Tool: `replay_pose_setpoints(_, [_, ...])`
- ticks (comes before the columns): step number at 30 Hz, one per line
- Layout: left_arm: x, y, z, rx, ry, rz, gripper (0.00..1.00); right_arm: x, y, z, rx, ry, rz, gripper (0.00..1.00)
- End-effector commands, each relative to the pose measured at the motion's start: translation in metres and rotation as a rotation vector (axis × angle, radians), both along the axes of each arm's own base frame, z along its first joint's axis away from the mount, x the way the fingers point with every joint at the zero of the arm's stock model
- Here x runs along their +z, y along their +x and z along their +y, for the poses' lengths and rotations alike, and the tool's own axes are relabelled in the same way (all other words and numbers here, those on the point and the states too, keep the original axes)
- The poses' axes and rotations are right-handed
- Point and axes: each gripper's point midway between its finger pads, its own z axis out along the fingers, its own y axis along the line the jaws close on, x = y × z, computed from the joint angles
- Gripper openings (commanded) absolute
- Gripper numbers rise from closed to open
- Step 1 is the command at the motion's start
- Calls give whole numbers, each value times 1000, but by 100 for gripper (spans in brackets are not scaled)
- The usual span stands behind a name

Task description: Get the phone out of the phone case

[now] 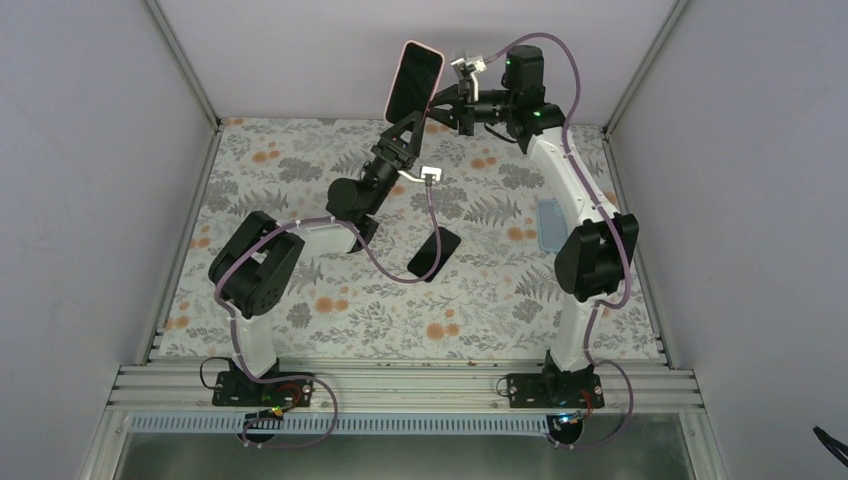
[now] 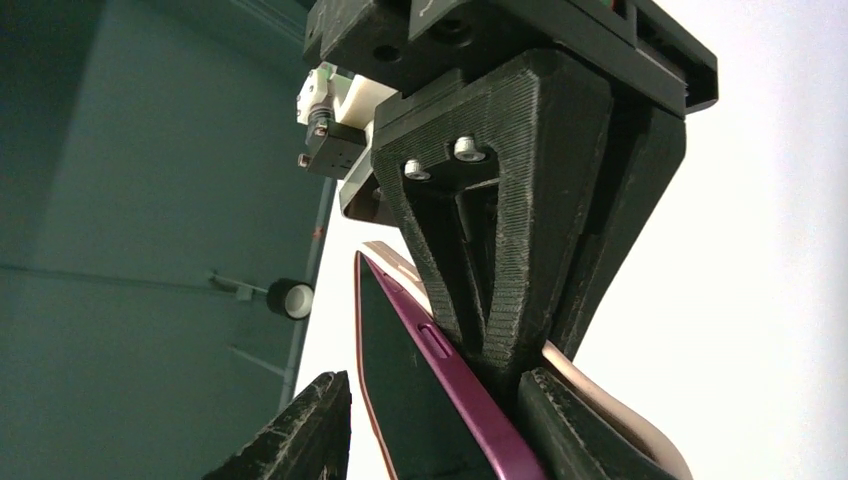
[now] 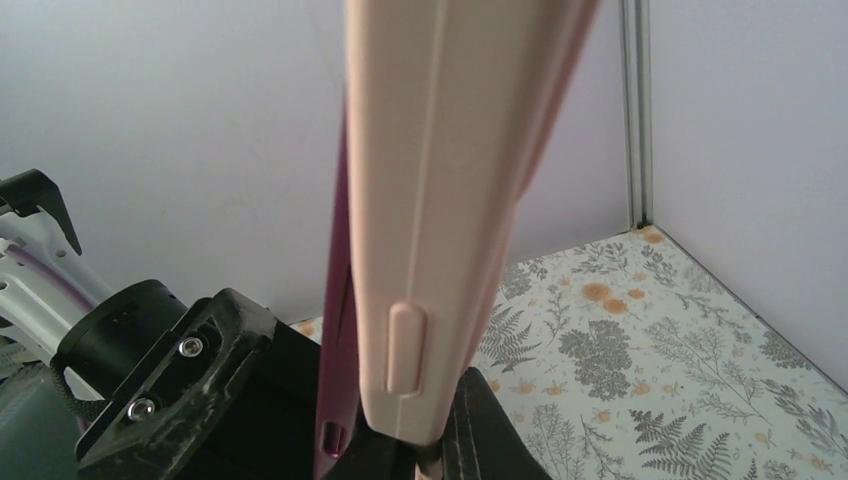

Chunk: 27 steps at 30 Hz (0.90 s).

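Note:
The robot's right gripper will move back and down and tilt the case flat to release it there, since the floral cover beside the pale blue item [image 1: 482,217] lies bare.
The phone [image 1: 414,80], dark-screened with a magenta frame [image 2: 470,390], is held upright in the air above the table's far side. Its pale pink phone case [image 3: 440,200] still wraps its back, and one edge [image 2: 640,430] is peeled away from the frame. My right gripper [image 3: 440,455] is shut on the case's long right edge, between case and phone. From below, my left gripper [image 2: 440,425] straddles the phone. Its left finger [image 2: 300,430] stands clear of the screen, and its right finger [image 2: 570,420] lies by the magenta frame. In the top view both grippers meet under the phone.
A black flat slab [image 1: 434,254] lies on the floral table cover [image 1: 300,170] near the middle. A pale blue flat item [image 1: 551,222] rests beside the right arm's elbow. White walls and metal posts close the cell on three sides.

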Motion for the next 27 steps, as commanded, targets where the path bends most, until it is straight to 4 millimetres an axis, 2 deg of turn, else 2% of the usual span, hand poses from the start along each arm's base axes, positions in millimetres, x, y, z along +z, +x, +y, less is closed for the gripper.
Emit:
replay_pose_setpoints(1, [88,-16,142,406,-385,-256,42,21,-54,-11,154,31,96,3])
replay_pose_setpoints(6, [92,-14,142,446,-442,-204,41,36,-40,-9,-6,-8,-72,3])
replay_pose_setpoints(10, [106,-10,141,466,-519,-151,41,47,-33,-2,-101,-24,-170,3])
replay_pose_setpoints(15, [123,1,151,506,-612,-83,42,60,-35,9,-198,-16,-256,3])
replay_pose_setpoints(21, [127,13,159,532,-642,-35,42,75,-41,17,-258,2,-313,3])
replay_pose_setpoints(24, [123,8,150,495,-618,-60,40,76,-48,21,-228,12,-296,3])
replay_pose_setpoints(27, [119,-10,134,409,-591,-94,29,70,-49,24,-214,11,-277,3])
